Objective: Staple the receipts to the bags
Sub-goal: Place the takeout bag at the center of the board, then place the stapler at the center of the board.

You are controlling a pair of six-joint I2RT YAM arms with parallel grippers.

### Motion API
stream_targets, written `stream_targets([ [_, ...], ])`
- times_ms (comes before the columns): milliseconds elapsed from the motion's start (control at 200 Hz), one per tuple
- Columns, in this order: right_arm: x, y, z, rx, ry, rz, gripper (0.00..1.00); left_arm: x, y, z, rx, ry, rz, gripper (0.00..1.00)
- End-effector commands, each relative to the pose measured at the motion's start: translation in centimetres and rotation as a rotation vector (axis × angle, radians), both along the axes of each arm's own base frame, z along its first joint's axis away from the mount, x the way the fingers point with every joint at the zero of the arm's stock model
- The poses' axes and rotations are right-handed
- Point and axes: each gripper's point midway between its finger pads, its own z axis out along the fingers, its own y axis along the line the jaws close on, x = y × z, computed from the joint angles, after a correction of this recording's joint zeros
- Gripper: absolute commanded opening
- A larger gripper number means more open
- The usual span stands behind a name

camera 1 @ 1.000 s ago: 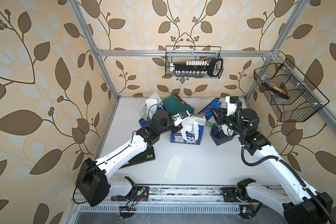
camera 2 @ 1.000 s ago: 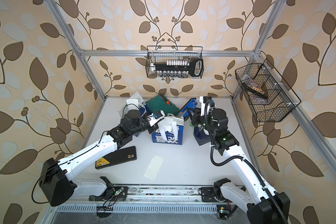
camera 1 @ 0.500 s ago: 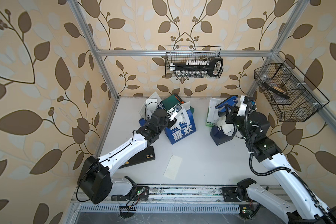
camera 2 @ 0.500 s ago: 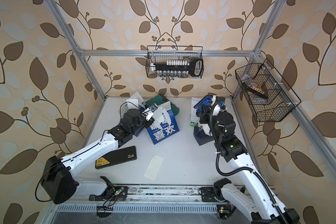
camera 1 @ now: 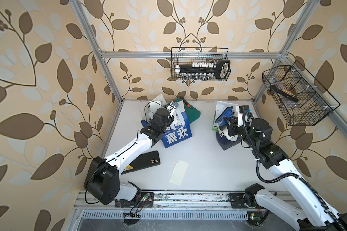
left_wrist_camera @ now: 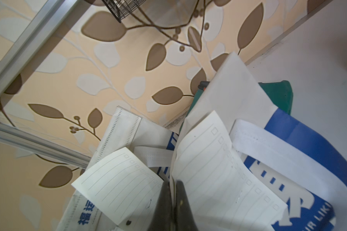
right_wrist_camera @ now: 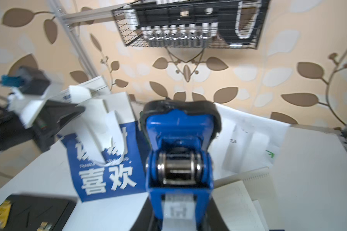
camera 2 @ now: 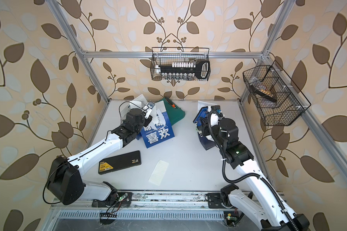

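Observation:
My right gripper lowers toward the held bag next and releases the blue stapler (camera 1: pixel 224 115). The bare tabletop between the navy bags lies below on that bag's side.
My left gripper (left_wrist_camera: pixel 173 190) is shut on the top edge of a navy bag (camera 1: pixel 177 133) with white lettering and holds it upright at the back left. A lined receipt (left_wrist_camera: pixel 218 170) lies against that edge with a staple in it. Behind it, another receipt (left_wrist_camera: pixel 116 180) sits on a white bag (left_wrist_camera: pixel 84 216) with blue print. My right gripper (right_wrist_camera: pixel 180 220) is shut on a blue stapler (camera 1: pixel 224 115), held up above a second navy bag (camera 1: pixel 227 143) and in front of the green-and-white bag (camera 1: pixel 218 109). A loose receipt (camera 1: pixel 178 172) lies flat near the table's front.
A flat black box with a yellow label (camera 1: pixel 144 163) lies by the left arm. A dark green case (camera 1: pixel 192 115) sits behind the held bag. Wire baskets hang on the back wall (camera 1: pixel 199 64) and the right wall (camera 1: pixel 296 94).
The right gripper has drawn back to the right with the stapler, away from the navy bag. The left gripper has tilted that bag backward and shifted it slightly left.

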Motion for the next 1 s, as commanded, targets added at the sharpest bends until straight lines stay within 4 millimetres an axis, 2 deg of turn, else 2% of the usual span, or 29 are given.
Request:
stream_targets([
  [0,-1.4,1.8,2.6,-0.064,-0.111,0.114,0.0,0.9,2.5,6.3,-0.034,-0.215,0.129,0.05],
  [125,-1.6,1.3,2.7,-0.141,-0.148,0.085,0.0,0.6,1.7,6.6,-0.071,-0.197,0.079,0.12],
  [305,-0.2,-0.4,5.3,-0.195,-0.227,-0.032,0.0,-0.2,-0.8,6.9,-0.175,-0.152,-0.054,0.25],
  [420,-1.0,1.9,7.3,-0.196,-0.296,0.103,0.0,-0.5,-1.3,7.4,-0.231,-0.114,-0.062,0.34],
  [465,-1.4,3.0,7.8,-0.178,-0.303,0.166,0.0,-0.6,-1.3,7.9,-0.263,-0.083,-0.046,0.39],
  [470,-1.4,3.1,7.9,-0.175,-0.302,0.172,0.0,-0.5,-1.3,8.6,-0.273,-0.094,-0.046,0.4],
  [495,-1.6,3.7,7.9,-0.166,-0.292,0.207,0.0,-0.7,-1.4,8.4,-0.282,-0.06,-0.041,0.41],
  [585,-1.7,5.1,7.0,-0.107,-0.213,0.269,0.0,-1.3,-2.0,10.8,-0.327,-0.041,-0.062,0.44],
  [690,-1.0,6.1,2.9,-0.062,-0.029,0.282,0.0,-3.2,-4.9,13.7,-0.376,-0.091,-0.234,0.41],
  [770,-0.4,5.9,-1.7,-0.059,0.159,0.226,0.0,-4.0,-7.1,15.4,-0.509,-0.065,-0.305,0.48],
  [845,-0.4,5.0,-6.3,-0.084,0.322,0.156,0.0,-3.4,-9.3,14.7,-0.599,0.088,-0.299,0.47],
  [855,-0.5,4.9,-6.8,-0.09,0.339,0.147,0.0,-3.0,-9.9,13.8,-0.596,0.127,-0.296,0.46],
  [895,-0.8,4.1,-9.0,-0.115,0.409,0.104,0.0,-2.8,-12.2,12.3,-0.587,0.22,-0.333,0.45],
  [995,-2.0,2.5,-14.3,-0.204,0.552,0.057,0.0,-3.2,-17.7,9.9,-0.521,0.259,-0.468,0.6],
])
